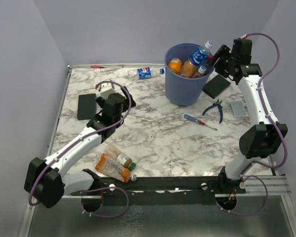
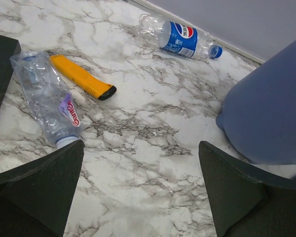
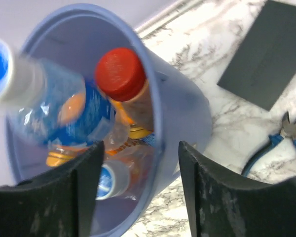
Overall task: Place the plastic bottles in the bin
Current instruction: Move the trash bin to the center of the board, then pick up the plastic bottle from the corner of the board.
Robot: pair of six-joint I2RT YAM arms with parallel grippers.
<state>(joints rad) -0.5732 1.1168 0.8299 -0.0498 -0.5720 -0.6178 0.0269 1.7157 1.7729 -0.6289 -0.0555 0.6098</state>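
Observation:
My left gripper moves outward next, turns crosswise and goes down onto the bottle's clear base end [image 1: 133,74] [image 2: 155,31]. The Pepsi bottle lies lengthwise along the table's back edge.
The blue bin [image 1: 183,86] stands at the back right and holds several bottles. A blue-labelled bottle [image 1: 202,53] sticks out tilted over its rim and looks blurred in the right wrist view [image 3: 54,106], beside a red-capped bottle [image 3: 121,74]. My right gripper [image 1: 214,57] is open and empty over the bin's right rim [image 3: 155,128]. My left gripper [image 2: 140,187] is open and empty, high over the table. A crushed clear bottle [image 2: 49,101] lies just ahead of its left finger. A Pepsi bottle [image 2: 180,37] lies by the back edge [image 1: 145,73]. Two orange-labelled bottles [image 1: 116,164] lie near the front.
A yellow tool [image 2: 84,78] lies beside the crushed bottle. Black slabs lie at the left [image 1: 87,106] and right of the bin [image 1: 216,85]. Blue pliers [image 1: 214,107], a screwdriver [image 1: 197,120] and a grey slab [image 1: 238,108] lie at the right.

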